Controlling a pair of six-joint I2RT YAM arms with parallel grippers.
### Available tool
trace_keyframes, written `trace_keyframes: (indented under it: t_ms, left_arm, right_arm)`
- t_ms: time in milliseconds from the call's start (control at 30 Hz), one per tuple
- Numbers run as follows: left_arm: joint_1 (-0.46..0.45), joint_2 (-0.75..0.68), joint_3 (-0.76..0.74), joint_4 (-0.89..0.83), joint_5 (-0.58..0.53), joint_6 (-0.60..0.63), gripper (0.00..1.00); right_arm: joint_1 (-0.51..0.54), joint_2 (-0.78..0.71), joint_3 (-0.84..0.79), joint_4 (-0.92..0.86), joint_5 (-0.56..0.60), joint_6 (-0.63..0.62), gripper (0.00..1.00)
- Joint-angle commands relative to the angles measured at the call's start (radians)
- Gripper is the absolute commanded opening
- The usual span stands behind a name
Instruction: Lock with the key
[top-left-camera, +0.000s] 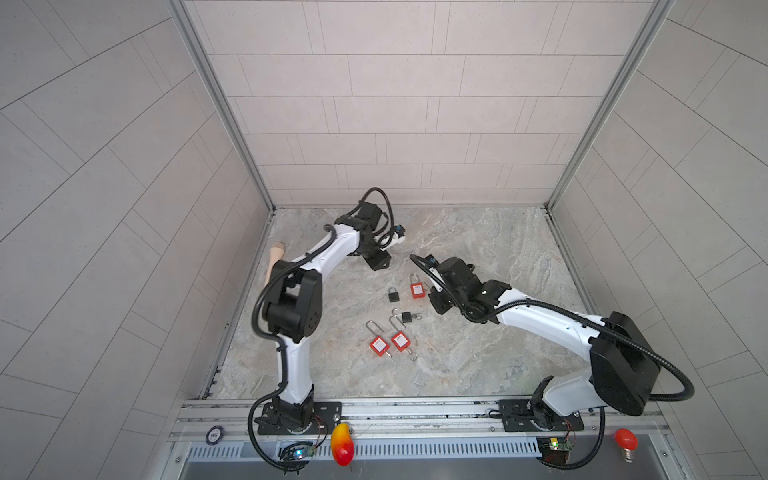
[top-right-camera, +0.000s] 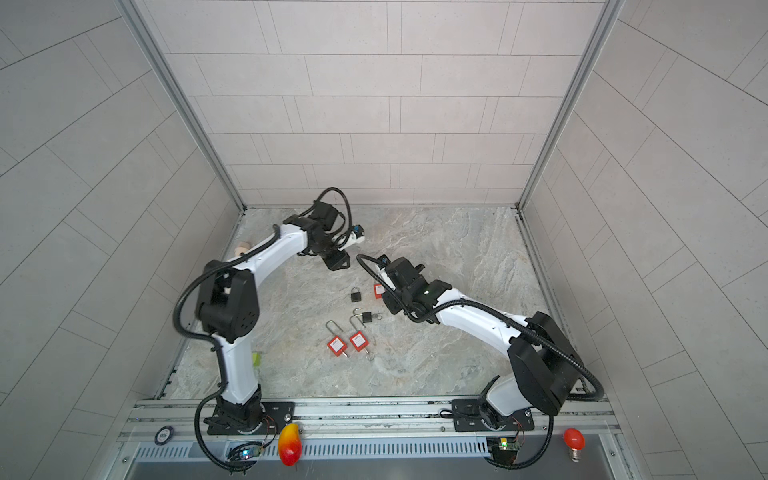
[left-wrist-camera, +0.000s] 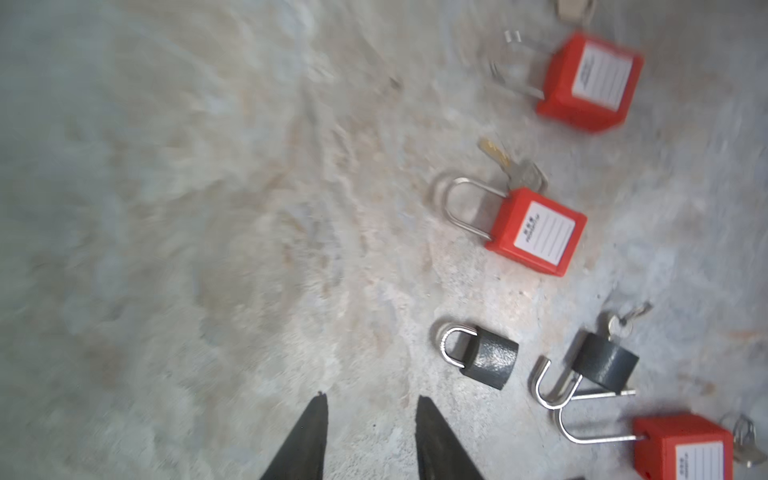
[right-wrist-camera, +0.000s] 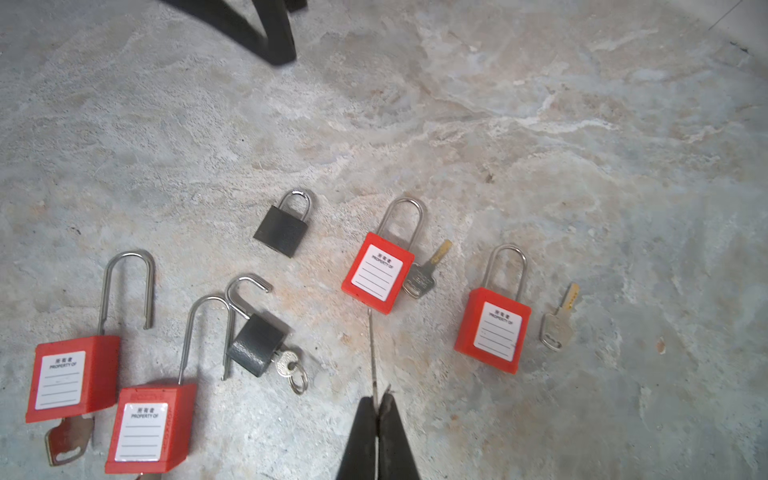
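The right gripper should next carry the metal piece it holds over the bare tabletop beside the keyless shut black padlock (right-wrist-camera: 282, 230), below the gripper past the shut red padlock, then lower it and let it go.
A small black padlock (right-wrist-camera: 282, 230) with its shackle shut lies flat on the marble table (top-left-camera: 478, 353); it also shows in both top views (top-left-camera: 393, 295) (top-right-camera: 355, 295). My left gripper (left-wrist-camera: 371, 398) hovers open and empty just beside this padlock (left-wrist-camera: 492, 361), farther back in a top view (top-left-camera: 376, 262). My right gripper (right-wrist-camera: 379, 395) is shut on a thin metal strip seen edge-on, apparently a key (right-wrist-camera: 372, 353). It hangs above the table near the locks (top-left-camera: 435, 306).
Two shut red padlocks (right-wrist-camera: 376, 272) (right-wrist-camera: 492, 328) each have a loose key (right-wrist-camera: 419, 282) (right-wrist-camera: 557, 328) beside them. An open black padlock (right-wrist-camera: 257, 345) and two open red ones (right-wrist-camera: 72, 378) (right-wrist-camera: 149, 428) carry keys. A wooden piece (top-left-camera: 274, 259) lies at the left wall.
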Motion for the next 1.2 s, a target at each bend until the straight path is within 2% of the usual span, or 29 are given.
trace_keyframes:
  t_ms: [0, 67, 233, 300, 533, 833, 1067, 1167]
  left_arm:
    - [0.078, -0.164, -0.201, 0.349, 0.135, -0.202, 0.4]
    - [0.121, -0.257, -0.324, 0.455, 0.156, -0.286, 0.4]
    - [0.247, -0.473, -0.612, 0.776, 0.296, -0.498, 0.4]
    - [0.278, -0.545, -0.692, 0.844, 0.317, -0.54, 0.4]
    - [0.303, -0.691, -0.791, 0.751, 0.309, -0.486, 0.4]
    - [0.31, -0.748, -0.809, 0.669, 0.296, -0.442, 0.4]
    - [0.311, -0.749, -0.804, 0.665, 0.304, -0.434, 0.41]
    - [0.312, -0.739, -0.799, 0.67, 0.311, -0.434, 0.4]
  right_arm:
    - [0.038, 0.077, 0.069, -0.042, 0.044, 0.079, 0.0]
    - [0.053, 0.136, 0.124, -0.073, 0.056, 0.106, 0.0]
    - [0.061, 0.295, 0.263, -0.169, 0.063, 0.175, 0.0]
    - [0.061, 0.34, 0.302, -0.188, 0.052, 0.183, 0.0]
    - [0.061, 0.48, 0.416, -0.247, 0.008, 0.209, 0.0]
    - [0.059, 0.578, 0.506, -0.283, 0.033, 0.252, 0.0]
    - [0.062, 0.586, 0.544, -0.319, 0.058, 0.25, 0.28]
    - [0.061, 0.569, 0.548, -0.336, 0.066, 0.236, 0.33]
